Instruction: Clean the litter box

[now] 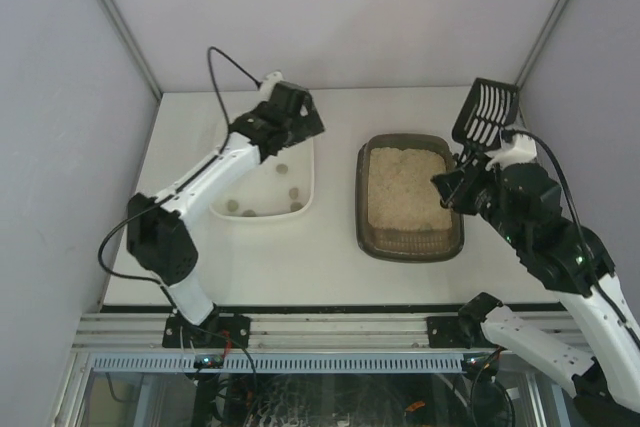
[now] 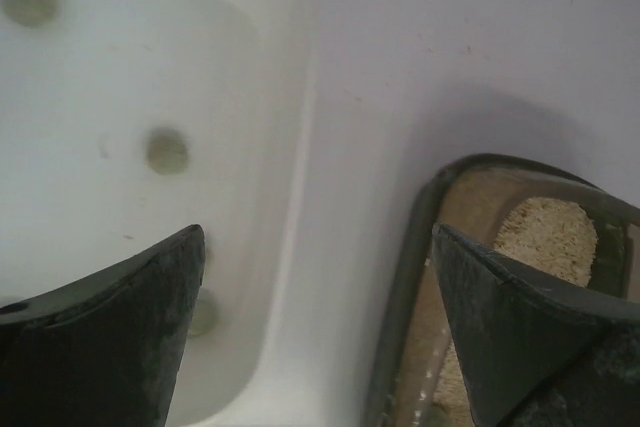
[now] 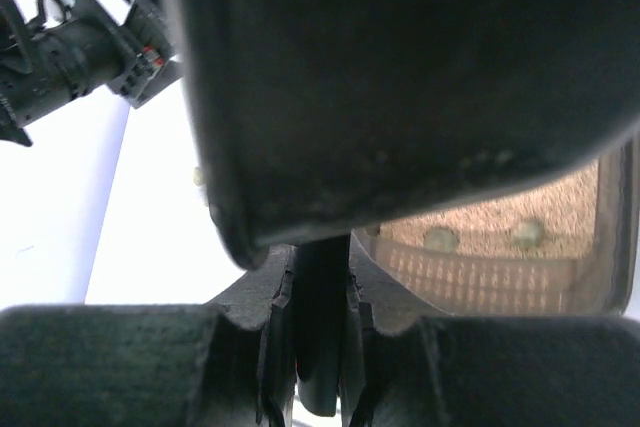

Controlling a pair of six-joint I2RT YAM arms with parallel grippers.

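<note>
The robot next needs to move its left gripper to the right in the top view and down onto the litter box's tub-side rim (image 1: 363, 172) (image 2: 402, 312), as that rim is the closest to it.
The litter box (image 1: 410, 197) is a dark brown tray of tan litter standing right of centre on the table. In the left wrist view its rim (image 2: 412, 247) shows at the lower right. My right gripper (image 1: 465, 175) hangs over the box's far right edge, shut on the handle of a black slotted scoop (image 1: 487, 110) whose head is raised beyond the box. In the right wrist view the scoop (image 3: 400, 67) fills the top, its handle pinched in my right gripper (image 3: 320, 282). Two greenish clumps (image 3: 440, 239) lie on the litter. My left gripper (image 2: 318, 237) stands open and empty.
A white tub (image 1: 270, 187) stands left of the litter box, with several grey-green clumps (image 1: 293, 192) on its floor. My left gripper (image 1: 290, 115) hovers over its far right corner. Grey walls close in the table on the left, right and back.
</note>
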